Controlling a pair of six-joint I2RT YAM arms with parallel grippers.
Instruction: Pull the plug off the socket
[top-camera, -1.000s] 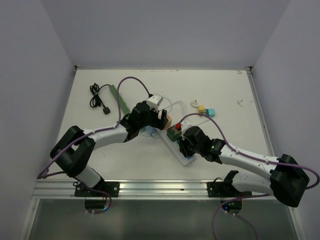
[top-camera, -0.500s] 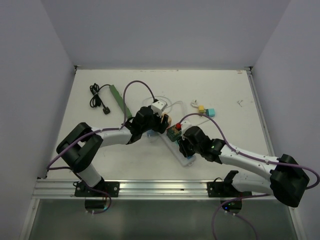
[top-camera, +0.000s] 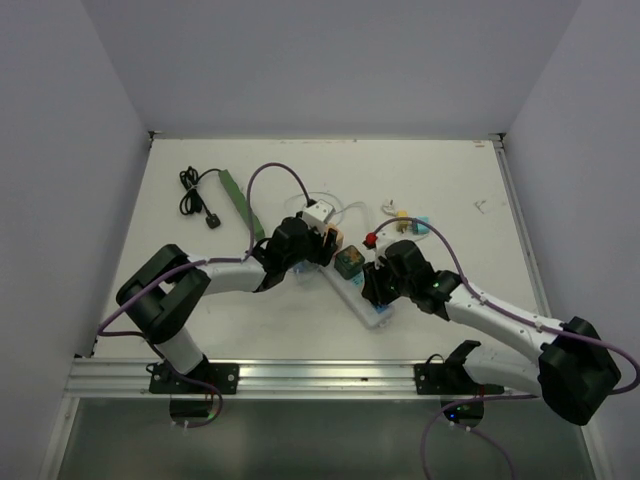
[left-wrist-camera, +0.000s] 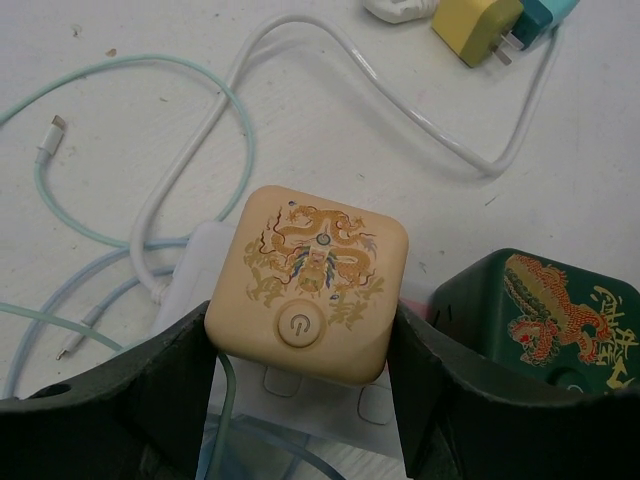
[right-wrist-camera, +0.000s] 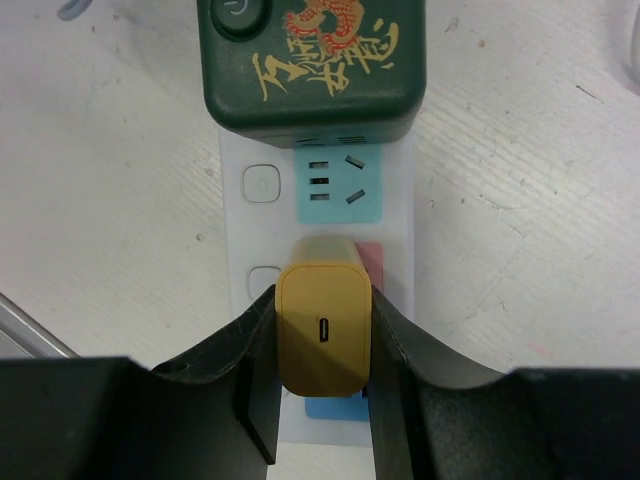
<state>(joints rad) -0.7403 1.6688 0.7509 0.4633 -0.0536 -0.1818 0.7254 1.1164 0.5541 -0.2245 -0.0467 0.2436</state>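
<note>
My right gripper is next to pull the yellow plug up, carry it outward, lower it and release it, because the bare tabletop by the white cable is outward of my gripper.
A white power strip (top-camera: 372, 312) lies slantwise between the arms. In the right wrist view a yellow charger plug (right-wrist-camera: 322, 330) is held up off the strip (right-wrist-camera: 398, 170), over a pink socket, and the strip carries a dark green cube adapter (right-wrist-camera: 315, 65) further along. My right gripper (right-wrist-camera: 322, 312) is shut on the yellow plug, one finger on each side. My left gripper (left-wrist-camera: 300, 345) is shut on a tan cube adapter (left-wrist-camera: 310, 270) with a dragon print, standing on the strip's far end beside the green cube (left-wrist-camera: 545, 315). From above, the left gripper (top-camera: 322, 245) and right gripper (top-camera: 376, 285) flank the green cube (top-camera: 349, 262).
A yellow plug (left-wrist-camera: 478, 25) and a teal plug (left-wrist-camera: 545, 12) lie beyond the strip, with a white cable (left-wrist-camera: 330, 60) and a mint cable (left-wrist-camera: 150, 65) looping nearby. A green strip (top-camera: 237, 195) with a black cord (top-camera: 195, 190) lies far left.
My left gripper has moved right and closed around the tan cube. My right arm has shifted slightly up and right, still holding the yellow plug.
</note>
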